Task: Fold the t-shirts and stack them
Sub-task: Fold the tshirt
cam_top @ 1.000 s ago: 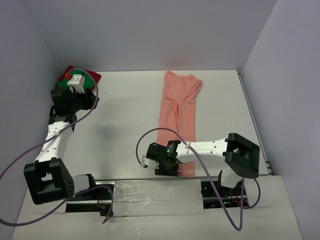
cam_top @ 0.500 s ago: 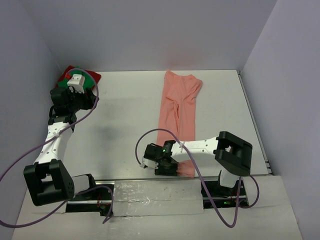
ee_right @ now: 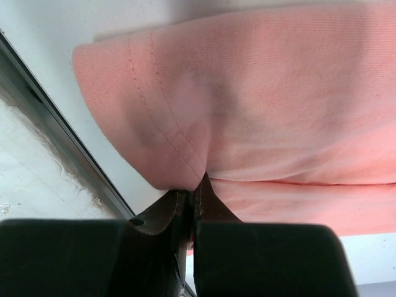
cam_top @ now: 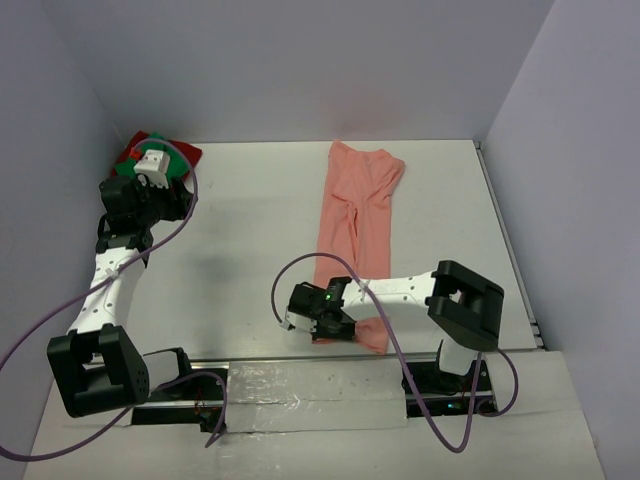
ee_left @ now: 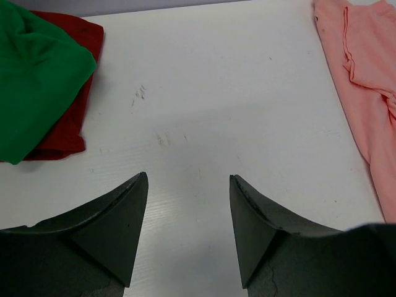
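Note:
The salmon-pink t-shirt still lies long, so my right gripper needs to raise its hem, carry it outward onto the t-shirt's far half (cam_top: 357,211) and release it there.
The salmon-pink t-shirt (cam_top: 362,215) lies as a long narrow strip running from the back of the table to its near edge. My right gripper (cam_top: 335,328) is low at the strip's near end, shut on the stitched hem (ee_right: 167,148), which bulges above the closed jaws. The green t-shirt (cam_top: 178,166) lies on top of the dark red t-shirt (cam_top: 186,152) in the back left corner. My left gripper (cam_top: 165,190) hovers beside that pile, open with only bare table between its fingers (ee_left: 124,216). In the left wrist view the green shirt (ee_left: 31,74) is at the upper left.
A metal rail with tape (cam_top: 300,385) runs along the near edge, just in front of the right gripper. Grey walls close in the table on the left, back and right. White tabletop (cam_top: 250,230) lies between the pile and the pink strip.
My right gripper has shifted slightly left at the pink shirt's near end and closed on the hem. The left arm has stayed where it was.

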Tool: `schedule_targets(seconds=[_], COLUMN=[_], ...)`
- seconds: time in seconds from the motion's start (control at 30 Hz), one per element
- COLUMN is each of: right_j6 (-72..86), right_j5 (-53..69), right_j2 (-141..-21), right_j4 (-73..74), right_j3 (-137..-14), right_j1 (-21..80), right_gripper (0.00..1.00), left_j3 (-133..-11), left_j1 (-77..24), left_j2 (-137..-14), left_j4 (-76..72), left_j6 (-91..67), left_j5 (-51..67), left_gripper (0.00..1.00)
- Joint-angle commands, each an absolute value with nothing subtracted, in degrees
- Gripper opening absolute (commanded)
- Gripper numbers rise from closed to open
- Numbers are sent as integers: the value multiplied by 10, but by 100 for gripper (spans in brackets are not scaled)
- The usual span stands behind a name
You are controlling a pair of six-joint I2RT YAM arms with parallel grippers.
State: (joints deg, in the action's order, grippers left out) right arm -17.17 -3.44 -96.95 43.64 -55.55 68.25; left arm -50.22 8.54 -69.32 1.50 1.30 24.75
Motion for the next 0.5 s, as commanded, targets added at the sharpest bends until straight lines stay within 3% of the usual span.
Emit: schedule_targets(seconds=[0.0,0.23,0.47], right_j6=[-170,-182,-208], right_j5=[-39,-66,-112], right_j2=[-963,-891,-873], right_j4=[406,446,476], right_j3=[-544,-587,-654], right_j1=[675,672,607], right_gripper=[0,0,0], left_j3=[-506,-509,-514], left_j1=[88,87,87], left_j2=[-679,-679,-683], left_j4=[5,9,18], left_j6=[22,28,31], left_j5=[267,273,280], left_gripper=[64,64,64])
